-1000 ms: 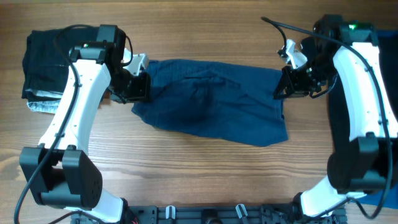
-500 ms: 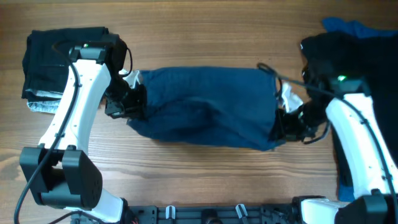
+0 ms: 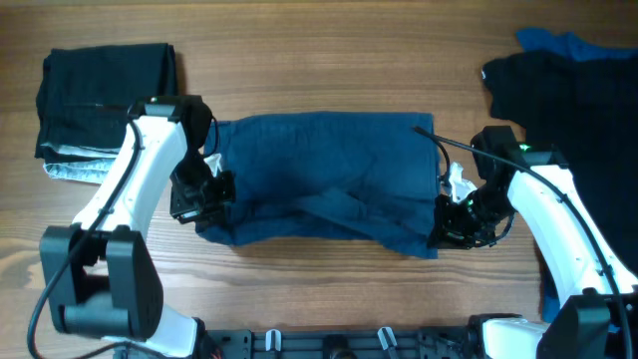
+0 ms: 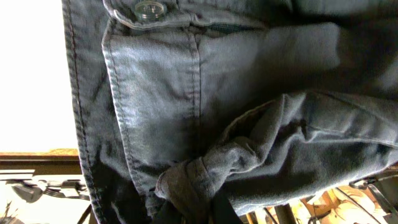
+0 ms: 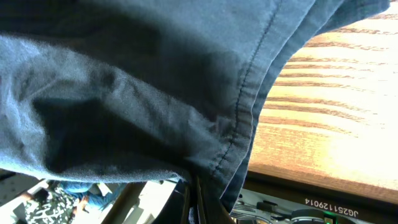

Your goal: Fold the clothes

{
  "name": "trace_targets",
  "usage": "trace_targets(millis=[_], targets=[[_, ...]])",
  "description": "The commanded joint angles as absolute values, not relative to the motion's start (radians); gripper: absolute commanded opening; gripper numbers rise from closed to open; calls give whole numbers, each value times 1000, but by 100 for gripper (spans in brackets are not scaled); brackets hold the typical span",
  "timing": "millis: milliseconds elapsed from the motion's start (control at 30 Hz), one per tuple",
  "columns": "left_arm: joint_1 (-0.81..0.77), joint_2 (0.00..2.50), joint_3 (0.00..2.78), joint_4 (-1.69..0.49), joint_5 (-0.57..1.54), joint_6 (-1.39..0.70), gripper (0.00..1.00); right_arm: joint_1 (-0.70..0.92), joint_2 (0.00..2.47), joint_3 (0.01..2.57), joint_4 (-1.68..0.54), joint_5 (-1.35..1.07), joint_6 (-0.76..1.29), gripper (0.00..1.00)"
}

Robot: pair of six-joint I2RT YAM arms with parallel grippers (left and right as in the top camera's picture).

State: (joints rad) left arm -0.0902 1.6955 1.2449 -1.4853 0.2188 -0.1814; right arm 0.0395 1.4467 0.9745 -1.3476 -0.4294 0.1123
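Observation:
Next, my left gripper moves back toward the table's front edge and releases the shorts' corner over the bare wood there. The shorts' front layer still lies bunched.
The dark navy shorts (image 3: 319,179) lie across the middle of the table, doubled over lengthwise with the folded layer's edge toward the front. My left gripper (image 3: 204,206) is shut on their left front corner. My right gripper (image 3: 445,224) is shut on their right front corner. In the left wrist view the navy fabric (image 4: 205,112) fills the frame, with a waistband button (image 4: 149,7) at the top and a bunched hem pinched in the gripper (image 4: 199,211). The right wrist view shows the stitched hem (image 5: 249,106) running down into the shut gripper (image 5: 196,205).
A folded black garment (image 3: 100,95) sits at the back left on a light grey one (image 3: 68,172). A black garment (image 3: 578,95) and a brighter blue one (image 3: 563,45) are heaped at the back right. Bare wood (image 3: 319,279) lies between the shorts and the table's front edge.
Both grippers have carried the shorts' near edge down toward the front of the table. Both arms now sit lower and closer to the front.

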Motion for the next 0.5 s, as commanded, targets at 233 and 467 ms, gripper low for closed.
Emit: trace_targets(millis=[233, 467], targets=[[-155, 1328, 1034, -1451, 250, -384, 9, 43, 1434, 975, -1364, -403, 161, 4], [-254, 1328, 941, -1451, 281, -436, 12, 43, 1434, 975, -1366, -372, 204, 4]])
